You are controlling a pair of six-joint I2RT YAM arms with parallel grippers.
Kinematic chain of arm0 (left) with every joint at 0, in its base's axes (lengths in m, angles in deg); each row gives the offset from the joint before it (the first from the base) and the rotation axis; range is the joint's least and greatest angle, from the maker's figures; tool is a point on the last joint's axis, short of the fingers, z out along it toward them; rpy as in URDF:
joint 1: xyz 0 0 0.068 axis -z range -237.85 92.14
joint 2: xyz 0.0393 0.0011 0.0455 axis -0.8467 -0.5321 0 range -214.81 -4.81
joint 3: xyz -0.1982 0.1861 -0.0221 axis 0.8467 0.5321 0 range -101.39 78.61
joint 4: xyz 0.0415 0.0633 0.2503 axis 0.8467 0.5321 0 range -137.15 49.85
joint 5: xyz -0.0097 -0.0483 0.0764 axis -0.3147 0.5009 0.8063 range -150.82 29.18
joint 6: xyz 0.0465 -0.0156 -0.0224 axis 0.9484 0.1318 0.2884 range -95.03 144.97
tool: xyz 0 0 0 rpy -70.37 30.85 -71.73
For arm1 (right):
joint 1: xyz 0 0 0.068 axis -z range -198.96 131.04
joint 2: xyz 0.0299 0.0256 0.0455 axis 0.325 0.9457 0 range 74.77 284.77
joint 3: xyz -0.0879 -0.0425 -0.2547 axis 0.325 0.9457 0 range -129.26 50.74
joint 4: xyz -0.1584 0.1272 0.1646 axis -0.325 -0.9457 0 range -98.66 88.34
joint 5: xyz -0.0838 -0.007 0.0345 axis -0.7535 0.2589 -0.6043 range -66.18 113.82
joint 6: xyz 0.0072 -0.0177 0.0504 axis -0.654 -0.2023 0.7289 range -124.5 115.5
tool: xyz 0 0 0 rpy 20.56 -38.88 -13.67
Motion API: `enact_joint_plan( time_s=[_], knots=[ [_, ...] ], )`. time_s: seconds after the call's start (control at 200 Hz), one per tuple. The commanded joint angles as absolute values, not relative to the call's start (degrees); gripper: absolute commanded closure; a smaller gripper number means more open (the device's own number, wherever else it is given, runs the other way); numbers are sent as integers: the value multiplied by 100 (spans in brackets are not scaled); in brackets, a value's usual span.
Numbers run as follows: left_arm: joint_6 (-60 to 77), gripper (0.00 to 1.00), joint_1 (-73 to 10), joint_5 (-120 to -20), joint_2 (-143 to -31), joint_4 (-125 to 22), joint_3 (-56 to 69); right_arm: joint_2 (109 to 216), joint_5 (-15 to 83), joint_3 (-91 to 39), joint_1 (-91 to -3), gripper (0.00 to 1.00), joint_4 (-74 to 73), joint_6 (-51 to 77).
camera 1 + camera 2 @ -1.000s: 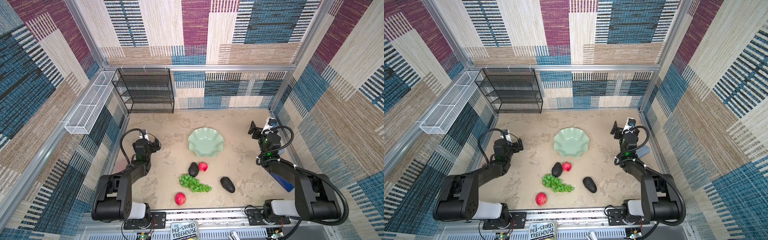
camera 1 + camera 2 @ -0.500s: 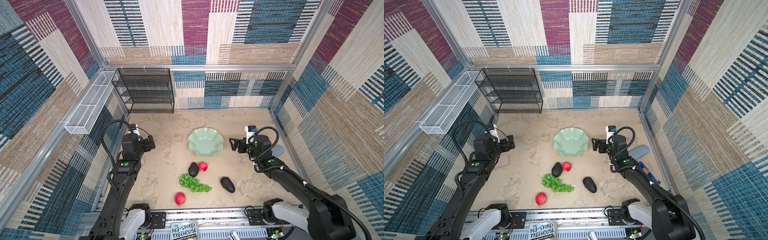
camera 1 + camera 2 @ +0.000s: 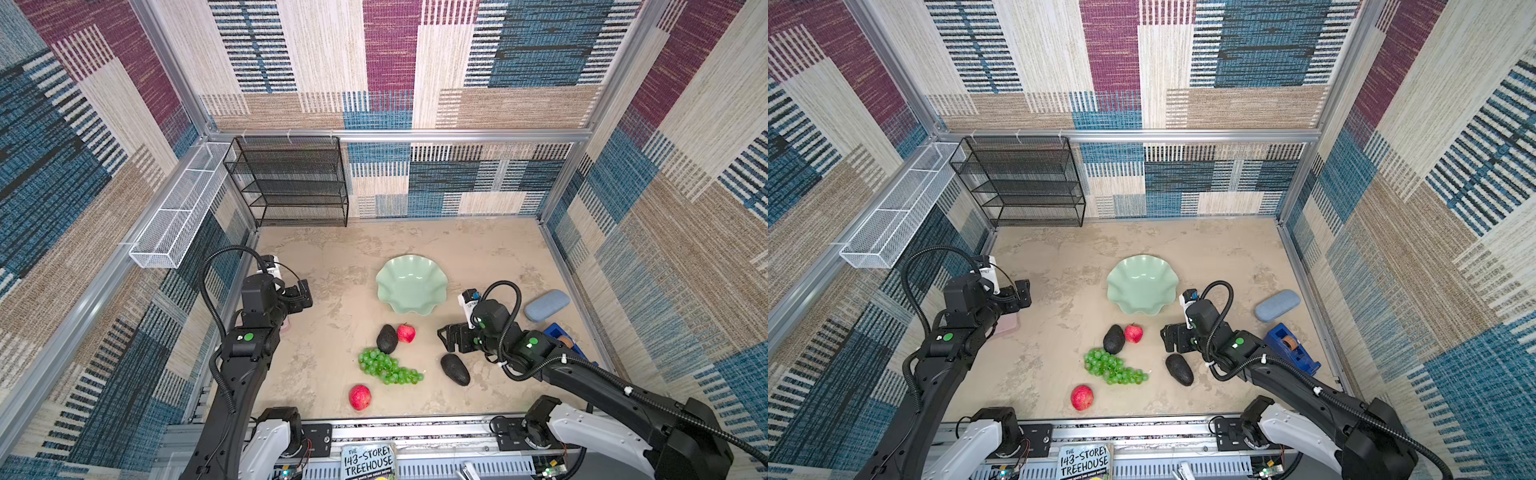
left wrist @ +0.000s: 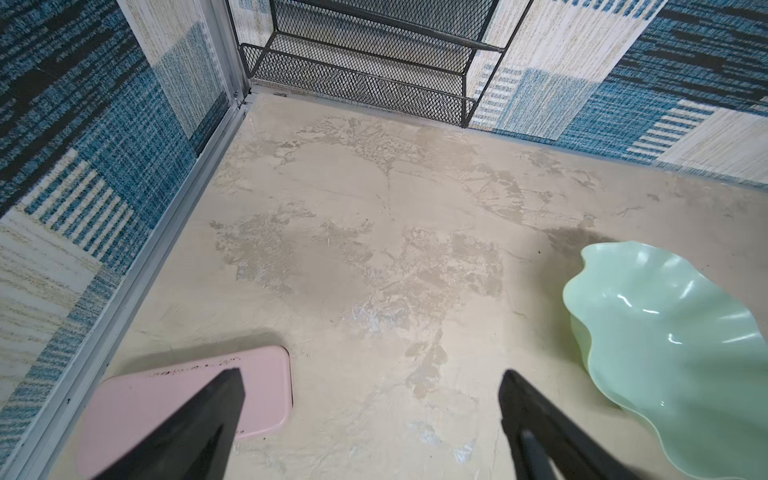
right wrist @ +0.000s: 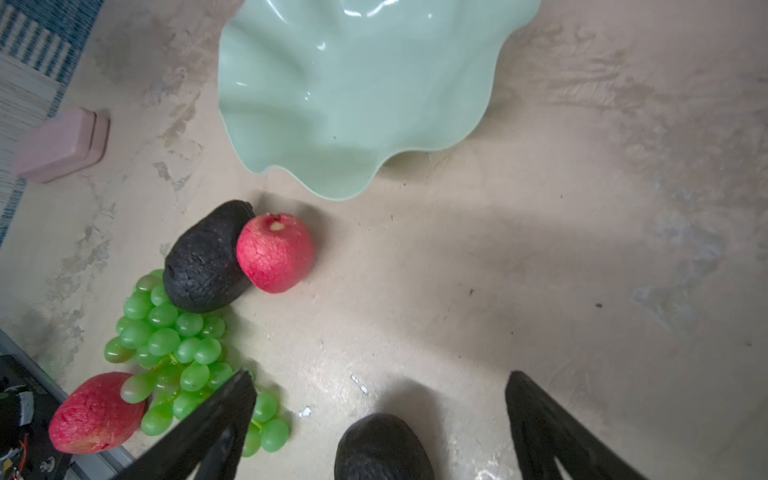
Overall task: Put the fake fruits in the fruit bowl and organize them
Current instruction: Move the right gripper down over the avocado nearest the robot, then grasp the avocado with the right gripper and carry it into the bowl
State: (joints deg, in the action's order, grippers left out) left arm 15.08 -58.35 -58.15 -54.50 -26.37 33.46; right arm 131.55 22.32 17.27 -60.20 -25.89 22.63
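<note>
The right gripper lowers next and draws back over the second avocado, closing on its sides, because that avocado lies clear of the other fruits.
The pale green fruit bowl stands empty mid-table. In front of it an avocado touches a red apple and the green grapes. A second apple lies near the front edge. My right gripper hangs open just above and behind the second avocado. My left gripper is open and empty, left of the bowl.
A pink case lies under the left arm by the left wall. A blue-grey glasses case and a blue tape dispenser sit at the right. A black mesh shelf fills the back left corner.
The right gripper has swung from beside the right wall leftward and toward the front, ending over the lone avocado. The left arm has risen from its folded pose. No fruit has moved.
</note>
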Motion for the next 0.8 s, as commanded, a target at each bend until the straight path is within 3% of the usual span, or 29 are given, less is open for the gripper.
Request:
enact_joint_plan(
  time_s=[0.0, 0.371, 0.456, 0.606, 0.706, 0.796],
  knots=[
    [1451, 1, -5836, -5836, -5373, -2614, 3325, 13307, 1945, 1613, -6372, 5, -3052, 2732],
    [1391, 1, -5838, -5796, -5337, -2640, 3353, 13757, 1913, 2231, -6985, 10, -2850, 3730],
    [1384, 1, -5838, -5779, -5362, -2647, 3365, 13809, 1881, 2321, -6985, 20, -2632, 3749],
    [1389, 1, -5838, -5741, -5417, -2594, 3349, 14033, 1820, 2222, -6985, 44, -2416, 3730],
    [1382, 1, -5838, -5723, -5446, -2579, 3347, 14150, 1691, 1899, -6985, 53, -2440, 3587],
    [1374, 1, -5836, -5703, -5473, -2573, 3347, 14244, 1578, 1382, -6985, 55, -2601, 3408]
  ],
)
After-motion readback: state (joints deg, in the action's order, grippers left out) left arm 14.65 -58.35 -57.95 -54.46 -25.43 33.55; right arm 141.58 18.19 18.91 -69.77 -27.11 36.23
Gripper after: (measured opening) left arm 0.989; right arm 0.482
